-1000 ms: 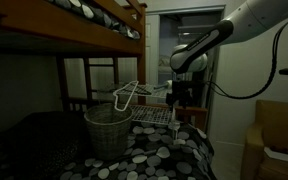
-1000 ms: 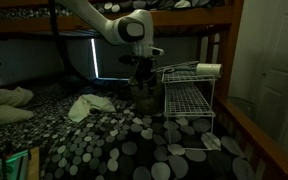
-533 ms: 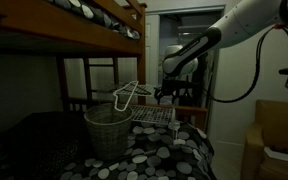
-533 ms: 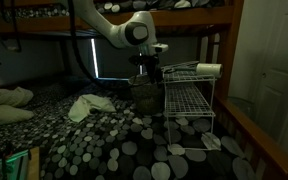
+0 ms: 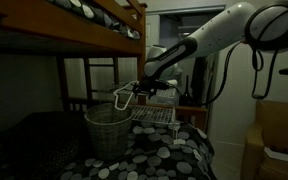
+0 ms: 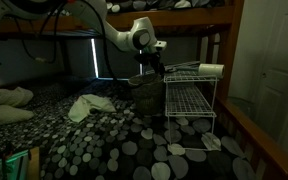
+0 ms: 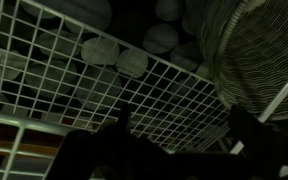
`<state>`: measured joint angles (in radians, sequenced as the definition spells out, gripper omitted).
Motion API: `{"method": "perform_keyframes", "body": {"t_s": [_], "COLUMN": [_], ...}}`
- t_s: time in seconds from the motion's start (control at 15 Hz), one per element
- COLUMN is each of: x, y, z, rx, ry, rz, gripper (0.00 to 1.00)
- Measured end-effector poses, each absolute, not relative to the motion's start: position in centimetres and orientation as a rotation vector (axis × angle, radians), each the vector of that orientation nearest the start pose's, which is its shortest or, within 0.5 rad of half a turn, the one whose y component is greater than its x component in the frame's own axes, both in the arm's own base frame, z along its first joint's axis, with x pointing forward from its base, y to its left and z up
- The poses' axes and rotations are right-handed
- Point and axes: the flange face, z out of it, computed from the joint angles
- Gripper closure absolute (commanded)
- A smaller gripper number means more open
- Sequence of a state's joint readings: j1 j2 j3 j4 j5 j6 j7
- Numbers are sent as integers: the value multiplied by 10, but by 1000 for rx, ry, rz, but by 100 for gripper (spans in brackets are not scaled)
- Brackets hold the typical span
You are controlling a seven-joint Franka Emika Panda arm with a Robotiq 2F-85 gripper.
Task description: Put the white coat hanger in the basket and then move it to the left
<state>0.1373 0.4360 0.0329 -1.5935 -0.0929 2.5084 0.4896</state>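
The white coat hanger already leans on the basket's rim below my gripper beside the rack, so I will lower my gripper past the rack onto that rim next.
The basket is a greyish-tan wicker bucket standing on the spotted bedcover beside the white wire rack. The white coat hanger leans tilted over the basket's rim, against the rack. My gripper hangs just above the rack's top, close to the hanger's upper end, not touching it. In the wrist view the two dark fingers stand apart with only the rack's grid between them, so the gripper is open and empty. The basket fills that view's upper right. The basket also shows behind the rack.
A wooden bunk bed frame overhangs the basket. A light cloth lies on the bedcover. A tan armchair stands beside the bed. A white roll lies on top of the rack.
My arm has swung across over the rack toward the hanger and basket and risen slightly. The hanger, basket and rack have not moved.
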Motion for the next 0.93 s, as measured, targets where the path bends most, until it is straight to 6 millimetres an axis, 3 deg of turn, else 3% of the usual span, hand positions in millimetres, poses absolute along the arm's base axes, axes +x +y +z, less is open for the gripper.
{"method": "perform_keyframes", "body": {"t_s": [0.67,0.93], "x": [711,702], "y": [123,146], "z": [434,410], "rx": [-2892,-2875], "ry": [420,550], "rz": [-695,-626], "gripper": [0,0]}}
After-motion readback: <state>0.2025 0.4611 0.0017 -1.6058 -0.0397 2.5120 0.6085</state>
